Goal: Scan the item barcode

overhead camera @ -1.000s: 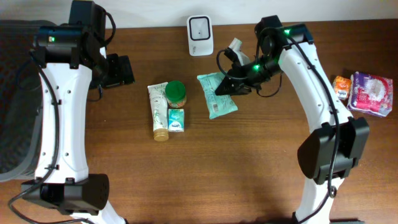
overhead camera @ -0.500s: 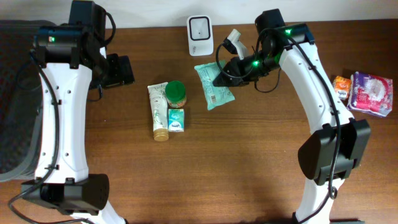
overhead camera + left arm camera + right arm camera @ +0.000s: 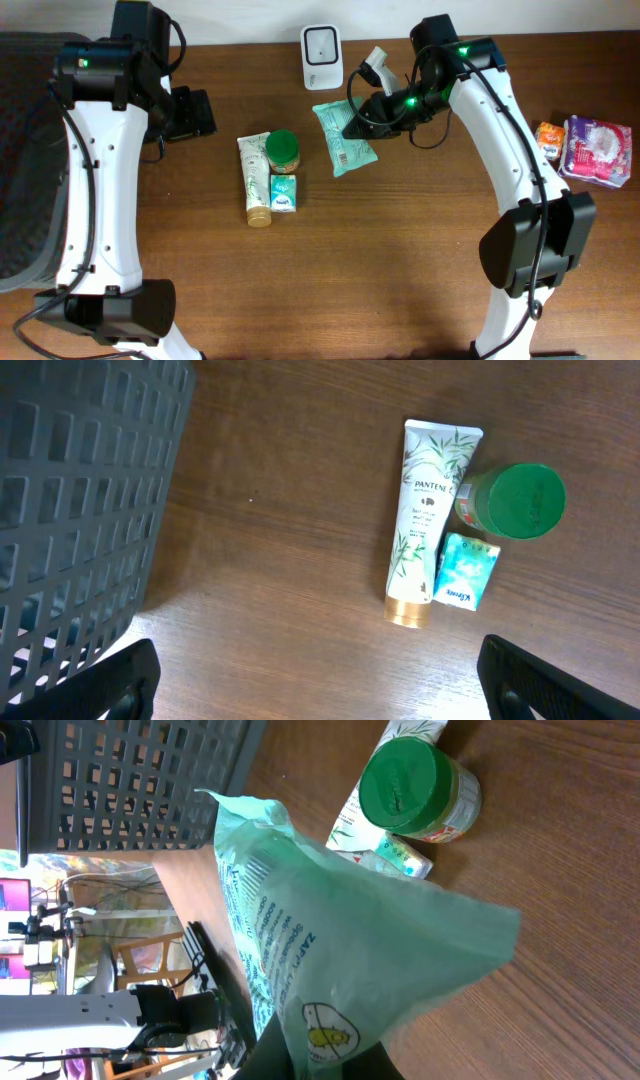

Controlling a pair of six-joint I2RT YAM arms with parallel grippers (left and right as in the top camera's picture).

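The packet (image 3: 343, 140) should be released next on the empty wood nearer my base, once my right gripper has moved back and down, turning toward the purple pack's side.
The item is a mint-green soft packet (image 3: 343, 140), held tilted above the table just below and right of the white scanner (image 3: 321, 57) at the back edge. My right gripper (image 3: 364, 120) is shut on the packet's right end. In the right wrist view the packet (image 3: 340, 940) fills the middle, its printed side with a barcode (image 3: 262, 870) turned left, and the right gripper (image 3: 330, 1065) pinches its lower edge. My left gripper (image 3: 190, 112) hangs open and empty at the far left; in its own view the left gripper (image 3: 320, 685) spans bare wood.
A Pantene tube (image 3: 255, 178), a green-lidded jar (image 3: 282, 150) and a small blue tissue pack (image 3: 284, 193) lie left of centre. A dark mesh basket (image 3: 80, 510) stands at the left edge. An orange packet (image 3: 549, 138) and a purple pack (image 3: 598, 148) sit far right.
Over the last second my right gripper carried the green packet back towards the scanner, tilting it. In the last half second nothing moved. The left arm stayed still.
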